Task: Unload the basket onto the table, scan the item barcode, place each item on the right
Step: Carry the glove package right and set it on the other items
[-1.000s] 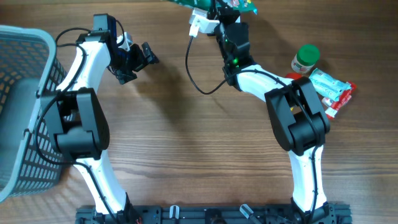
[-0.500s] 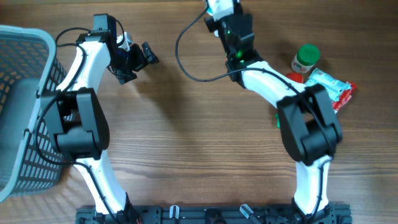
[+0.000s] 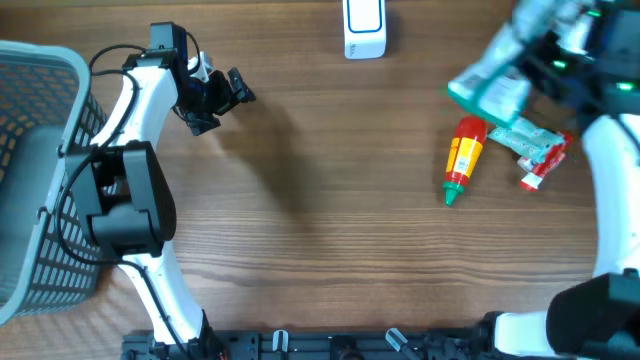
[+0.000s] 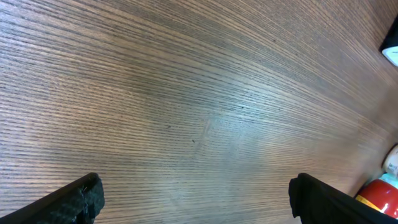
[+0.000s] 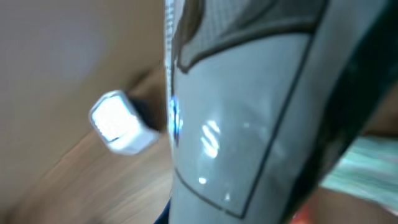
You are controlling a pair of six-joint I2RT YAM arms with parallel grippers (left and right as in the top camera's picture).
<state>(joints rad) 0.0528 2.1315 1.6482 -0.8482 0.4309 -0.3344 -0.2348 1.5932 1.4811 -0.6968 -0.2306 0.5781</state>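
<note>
My right gripper moves down onto the teal and red packet (image 3: pixel 535 147) (image 5: pixel 364 169) beside the red sauce bottle next, since the green and white glove package hangs above the other items.
The white barcode scanner (image 3: pixel 364 28) stands at the table's back edge, and shows blurred in the right wrist view (image 5: pixel 116 122). My right gripper (image 3: pixel 527 62), blurred by motion at the back right, is shut on a green and white glove package. The glove package's shiny grey side (image 5: pixel 249 118) fills much of the right wrist view and hides the fingers. Held over the wood at the back left, my left gripper (image 3: pixel 222 98) is open with nothing between its fingers (image 4: pixel 74 200).
A red sauce bottle (image 3: pixel 463 160) with a green tip lies right of centre, its end also in the left wrist view (image 4: pixel 380 195). A teal and red packet (image 3: pixel 538 147) lies beside it. A grey basket (image 3: pixel 40 170) stands at the left edge.
My right arm has swung from over the scanner to the back right, carrying the glove package with it, which uncovers the scanner. The left arm has not moved.
</note>
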